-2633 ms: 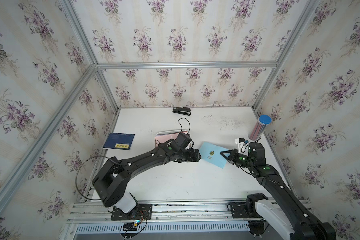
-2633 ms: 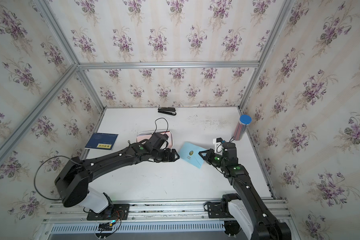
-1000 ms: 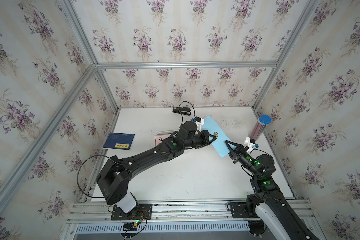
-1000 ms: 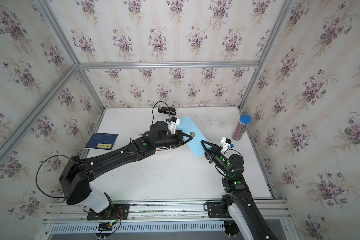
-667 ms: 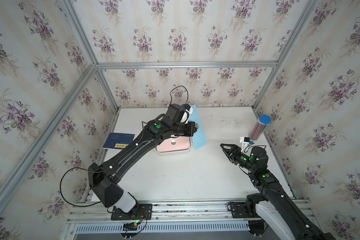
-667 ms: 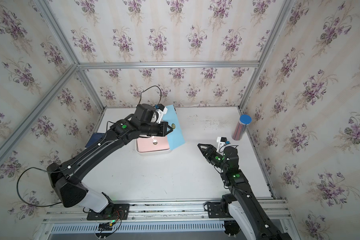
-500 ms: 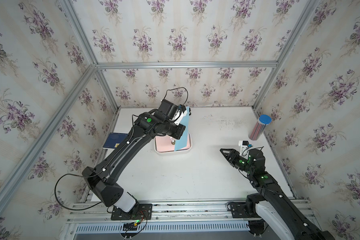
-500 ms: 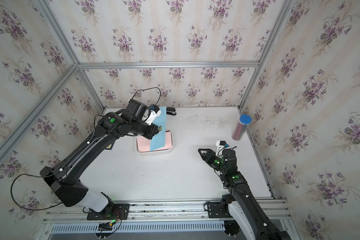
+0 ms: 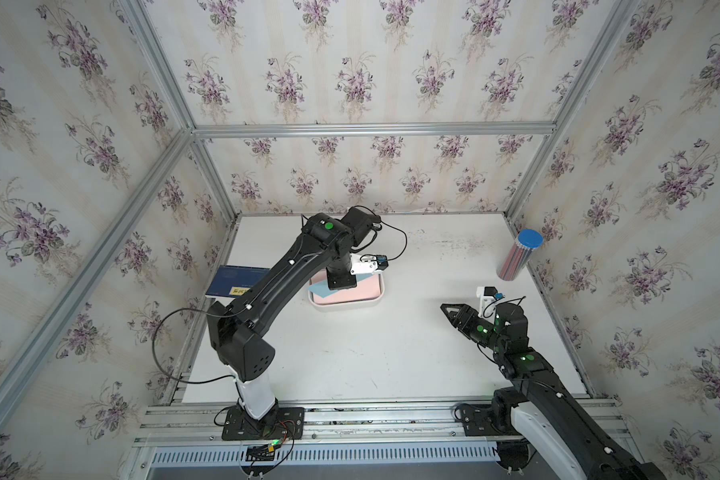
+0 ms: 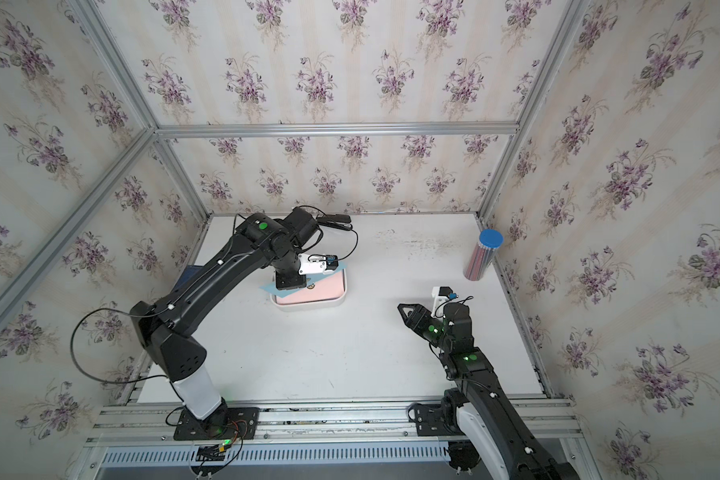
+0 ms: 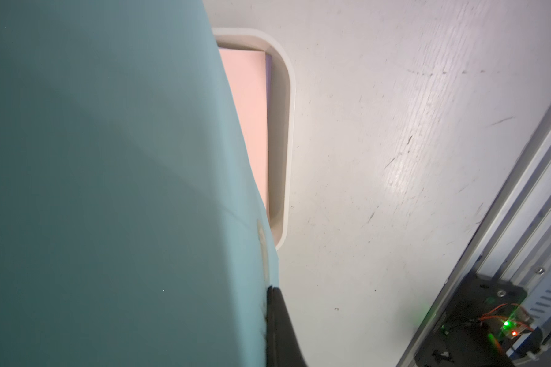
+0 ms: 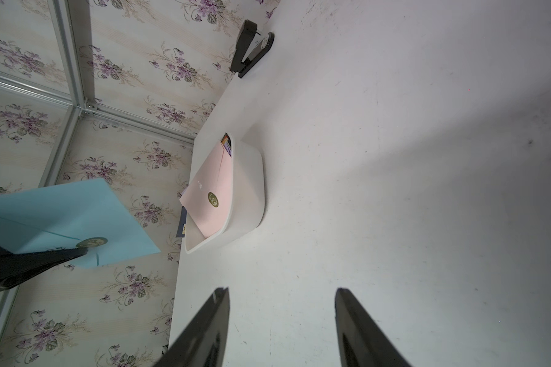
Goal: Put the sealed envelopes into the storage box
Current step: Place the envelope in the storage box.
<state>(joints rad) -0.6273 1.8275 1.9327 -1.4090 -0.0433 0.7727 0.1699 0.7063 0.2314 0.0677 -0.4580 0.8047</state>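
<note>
My left gripper moves down toward the pink envelope (image 9: 364, 291) (image 11: 252, 110) below it next and releases, since the light blue envelope still hangs above the storage box.
My left gripper (image 9: 341, 286) points down over the white storage box (image 9: 346, 306) and is shut on a light blue sealed envelope (image 9: 317, 286). That envelope (image 11: 109, 190) fills most of the left wrist view, pinched at its edge near the seal by the left gripper (image 11: 269, 289). A pink envelope (image 9: 364, 291) lies on top in the storage box (image 12: 248, 190), with other envelopes' edges showing under it. My right gripper (image 9: 443, 307) hovers over bare table at the right, open and holding nothing (image 12: 280, 290).
A dark blue book (image 9: 238, 280) lies left of the box, partly under the left arm. A clear pencil tube with a blue lid (image 9: 518, 255) stands at the right wall. A black stapler (image 10: 333, 219) sits by the back wall.
The left gripper carried the light blue envelope from the table's middle back and left to above the box and turned downward. The right gripper opened.
</note>
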